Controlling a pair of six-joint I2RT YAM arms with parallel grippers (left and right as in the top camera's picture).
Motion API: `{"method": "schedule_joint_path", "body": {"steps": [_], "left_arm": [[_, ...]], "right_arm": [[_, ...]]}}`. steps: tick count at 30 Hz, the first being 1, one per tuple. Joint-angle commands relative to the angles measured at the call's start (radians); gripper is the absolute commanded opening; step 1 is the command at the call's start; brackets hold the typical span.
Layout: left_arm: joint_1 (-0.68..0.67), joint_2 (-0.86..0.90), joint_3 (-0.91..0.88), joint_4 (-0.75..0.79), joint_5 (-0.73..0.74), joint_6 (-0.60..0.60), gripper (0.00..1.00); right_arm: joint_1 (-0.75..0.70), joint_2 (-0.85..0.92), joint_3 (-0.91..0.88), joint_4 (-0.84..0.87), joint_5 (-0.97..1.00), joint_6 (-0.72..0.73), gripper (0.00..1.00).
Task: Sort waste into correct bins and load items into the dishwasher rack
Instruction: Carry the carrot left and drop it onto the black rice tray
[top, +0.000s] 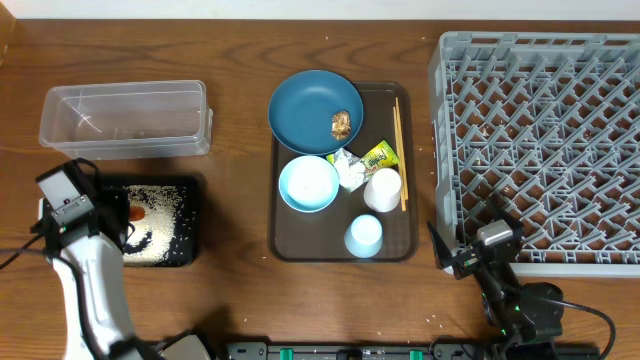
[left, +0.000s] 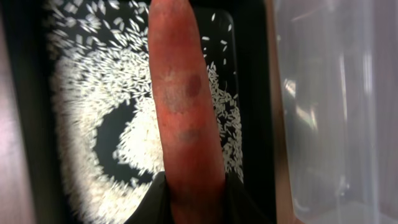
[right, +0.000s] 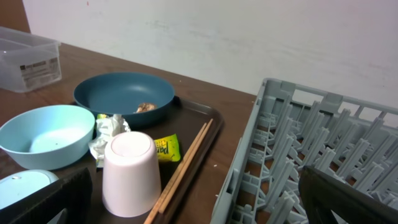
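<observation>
My left gripper will move down next and let go of the carrot so it rests there, because the white rice (left: 93, 81) of the black tray is just below my left gripper.
My left gripper (left: 196, 205) is shut on the thick end of an orange carrot (left: 183, 99), held just above the black tray (top: 195, 222) strewn with white rice (left: 93, 81). The clear tub (top: 125, 120) lies beyond it. My right gripper (right: 196, 199) stands open and empty by the near left corner of the grey dishwasher rack (top: 540, 150). On the brown serving tray (top: 400, 248) sit a dark blue plate (top: 305, 105) with a brown food lump (top: 342, 124), a pale blue bowl (top: 308, 183), crumpled paper (top: 349, 168), a green-yellow wrapper (top: 379, 157), a whitish cup (top: 382, 189), a pale blue cup (top: 364, 236) and chopsticks (top: 399, 150).
The clear tub's wall (left: 336, 106) stands close to the right of the carrot in the left wrist view. A strip of bare wood (top: 425, 150) separates the serving tray from the rack. Both cups stand upside down.
</observation>
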Motion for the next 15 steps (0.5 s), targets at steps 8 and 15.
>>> {"method": "schedule_joint_path", "body": {"steps": [8, 15], "left_arm": [[0.016, 0.240, 0.004, 0.103, 0.134, 0.031, 0.17], [0.016, 0.242, 0.004, 0.106, 0.134, 0.060, 0.25]], "right_arm": [[-0.005, 0.000, -0.002, -0.005, -0.002, -0.007, 0.99], [-0.005, 0.000, -0.002, -0.005, -0.002, -0.007, 0.99]]}}
